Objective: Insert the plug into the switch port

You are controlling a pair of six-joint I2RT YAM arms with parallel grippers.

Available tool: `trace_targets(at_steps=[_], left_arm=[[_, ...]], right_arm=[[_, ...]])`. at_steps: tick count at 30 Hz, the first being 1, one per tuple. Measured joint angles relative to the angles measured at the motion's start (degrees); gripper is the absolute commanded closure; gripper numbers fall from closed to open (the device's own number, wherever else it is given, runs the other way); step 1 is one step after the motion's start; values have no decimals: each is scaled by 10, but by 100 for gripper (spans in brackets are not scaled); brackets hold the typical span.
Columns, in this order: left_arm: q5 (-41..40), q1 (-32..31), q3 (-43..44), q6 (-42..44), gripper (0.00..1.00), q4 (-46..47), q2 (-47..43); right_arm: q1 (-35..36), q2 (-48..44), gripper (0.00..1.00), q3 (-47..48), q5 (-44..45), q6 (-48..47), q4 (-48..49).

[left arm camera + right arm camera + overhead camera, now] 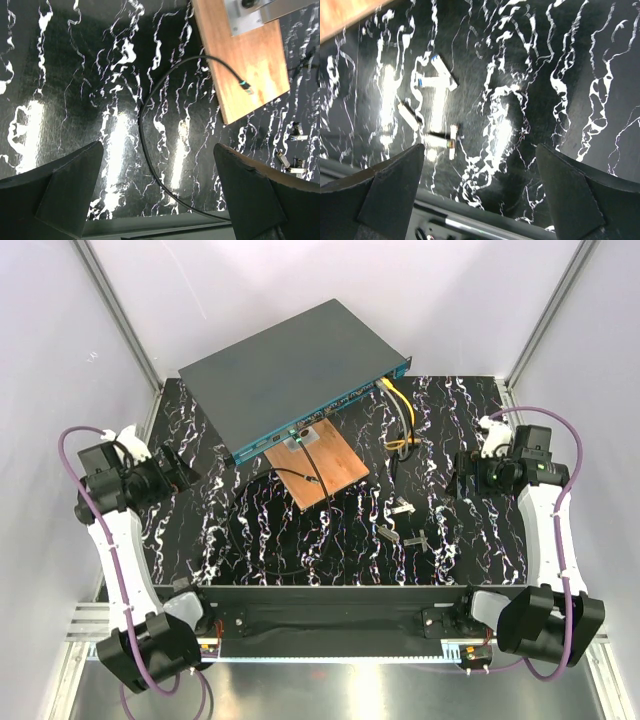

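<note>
The robot's right hand has to go down and to its left in the top view next, and turn to match the slant of the lone metal connector (388, 533) (409, 116), which lies there.
The switch (285, 370) is a flat dark grey box lying askew at the back of the table, its teal front face (262, 447) turned toward the arms. In front of it lies a copper-brown board (335, 472). The plug (246, 87), with a teal collar, rests on that board (250, 55) at the end of a thin black cable (142, 140) that loops over the mat. My left gripper (157, 150) is open over the cable loop, well short of the plug. On the right, the other gripper (480, 150) is open over bare mat. Neither one holds anything.
Yellow and dark cables (398, 410) run from the switch's right end. Several small metal connectors (405, 525) lie scattered right of centre, also in the right wrist view (440, 137). The black marbled mat (480, 550) ends at a metal rail (330, 615) near the arm bases.
</note>
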Motion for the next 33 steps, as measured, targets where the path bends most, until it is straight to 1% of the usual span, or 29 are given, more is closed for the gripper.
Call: trace_targets(at_steps=[7,11,14,15,18,19,23,25,27,30,33], left_arm=[[63,5,9,-1,1,3,-28],[116,7,12,-24,1,25,-50],[153,8,11,-66,1,59,-77],[169,8,10,-89,1,78,-88],[211,8,-3,-160,1,161,-117],[222,8,-11,-189,1,193,-128],[245,8,-19,-268,1,274,-153],[248,9,-17,-288,1,296,-159],[248,9,-16,-303,1,313,-165],[246,9,-16,-318,1,335,-179],[245,9,-16,-327,1,351,-190]], right_arm=[[3,0,0,0,-18,-101,-49],[43,-12,2,-7,-15,-152,-71],[103,-29,11,-31,-12,-174,-73],[121,-31,15,-39,-10,-175,-73],[198,-26,24,-69,4,-173,-66],[216,-19,28,-74,7,-172,-64],[299,35,35,-80,37,-159,-44],[336,60,37,-81,55,-150,-27],[370,79,43,-86,70,-143,-4],[399,97,47,-99,91,-131,34],[410,115,48,-114,106,-122,72]])
